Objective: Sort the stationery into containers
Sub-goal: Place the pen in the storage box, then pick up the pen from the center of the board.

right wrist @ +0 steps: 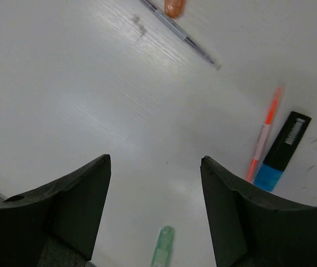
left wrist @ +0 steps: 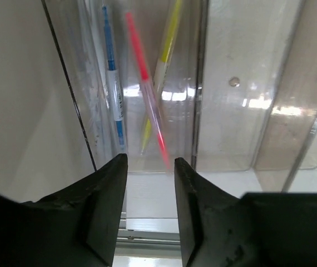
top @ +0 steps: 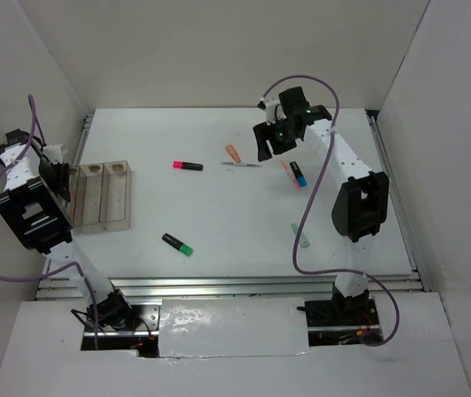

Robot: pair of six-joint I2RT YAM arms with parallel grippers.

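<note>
The silver pen lies at a slant to my fingers, so my right gripper should go down, turn onto the pen at its end clear of the orange stub (top: 233,153) and close.
Three clear brownish bins (top: 103,197) stand in a row at the left. My left gripper (top: 60,178) hangs over the leftmost bin, open and empty (left wrist: 150,167). Below it in that bin (left wrist: 200,83) lie a blurred red pen (left wrist: 146,83), a blue pen (left wrist: 113,83) and a yellow pen (left wrist: 165,50). My right gripper (top: 265,149) is open and empty above the table (right wrist: 155,167). On the table lie a pink highlighter (top: 187,165), an orange stub (top: 233,153), a silver pen (top: 242,165), a red pen (top: 287,171), a blue-black highlighter (top: 298,174), a mint green highlighter (top: 302,237) and a black-green highlighter (top: 177,244).
White walls enclose the table on the left, back and right. In the right wrist view the orange stub (right wrist: 174,6) and silver pen (right wrist: 181,36) lie ahead, the red pen (right wrist: 264,136) and blue-black highlighter (right wrist: 283,150) to the right, and the mint highlighter (right wrist: 162,247) near.
</note>
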